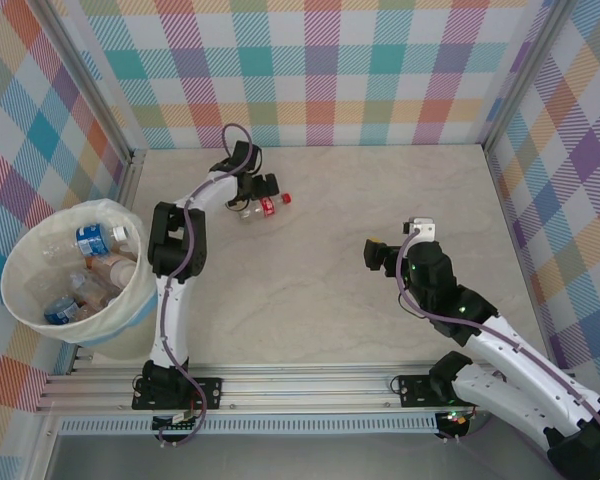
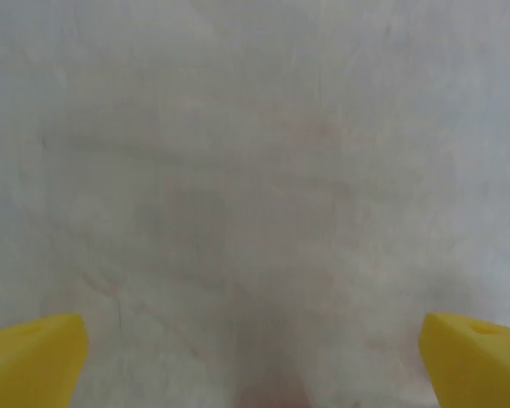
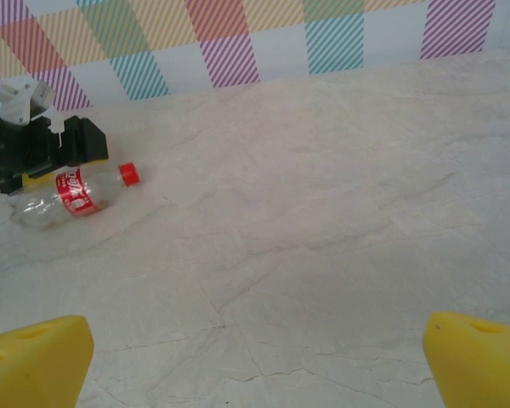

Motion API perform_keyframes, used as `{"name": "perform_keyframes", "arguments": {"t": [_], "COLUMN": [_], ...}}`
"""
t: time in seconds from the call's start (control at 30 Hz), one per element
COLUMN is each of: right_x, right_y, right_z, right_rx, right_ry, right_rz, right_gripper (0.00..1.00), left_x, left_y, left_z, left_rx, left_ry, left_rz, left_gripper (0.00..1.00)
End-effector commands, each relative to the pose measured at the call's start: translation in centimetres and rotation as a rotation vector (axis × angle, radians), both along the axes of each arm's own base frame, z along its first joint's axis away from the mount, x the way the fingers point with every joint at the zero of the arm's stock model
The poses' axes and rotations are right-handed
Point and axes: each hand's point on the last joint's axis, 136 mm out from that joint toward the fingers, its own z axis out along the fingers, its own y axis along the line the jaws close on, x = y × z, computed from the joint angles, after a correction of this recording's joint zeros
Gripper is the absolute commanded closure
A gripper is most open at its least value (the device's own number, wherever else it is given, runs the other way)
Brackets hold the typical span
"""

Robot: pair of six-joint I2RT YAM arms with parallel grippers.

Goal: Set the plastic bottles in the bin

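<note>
My left gripper comes back from behind the bottle next and turns across the red label [image 1: 268, 206] to close there, since its fingers face only bare table.
One plastic bottle [image 1: 265, 207], clear with a red label and red cap, lies on its side at the back left of the table; it is also in the right wrist view [image 3: 72, 191], cap to the right. My left gripper [image 1: 250, 195] hangs open right over the bottle's base end, its black body [image 3: 47, 144] just behind the bottle. In the left wrist view the left gripper [image 2: 255, 365] faces blurred table with nothing between its yellow fingertips [image 2: 34, 357]. The bin [image 1: 20, 300] stands off the table's left edge and holds several bottles [image 1: 92, 240]. My right gripper [image 1: 372, 255] [image 3: 255, 361] is open and empty mid-table.
Plaid walls close the table at the back and both sides. A metal rail [image 1: 300, 385] runs along the near edge with both arm bases. Bare marbled tabletop [image 1: 380, 190] lies between the two grippers.
</note>
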Motion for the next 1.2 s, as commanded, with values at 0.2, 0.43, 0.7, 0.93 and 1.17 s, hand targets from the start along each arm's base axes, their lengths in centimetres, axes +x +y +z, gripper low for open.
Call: {"name": "perform_keyframes", "arguments": {"t": [0.2,0.43,0.7,0.93,1.17], "right_x": [0.5,0.4,0.1,0.3,0.1], "right_y": [-0.1,0.0,-0.1,0.2,0.5], "right_z": [-0.2,-0.7,-2.3,-2.4,-2.7], "right_rx": [-0.006,-0.004,-0.005,0.011,0.009], "right_ry": [-0.003,0.021,0.064,0.068,0.074], "right_rz": [-0.019,-0.017,-0.025,-0.023,-0.002], "right_gripper": [0.00,0.00,0.00,0.00,0.00], "left_x": [-7.3,-12.7,-22.9,-20.4,-21.1], "left_y": [-4.4,-5.7,-9.3,-9.1,-9.9], "left_z": [5.1,8.8,5.0,1.5,-1.1], "left_rx": [-0.082,-0.119,0.296,0.471,0.428], "left_ry": [-0.035,-0.133,-0.052,0.000,0.104], "left_rz": [-0.157,-0.338,-0.897,-0.917,-0.963], "left_gripper": [0.00,0.00,0.00,0.00,0.13]}}
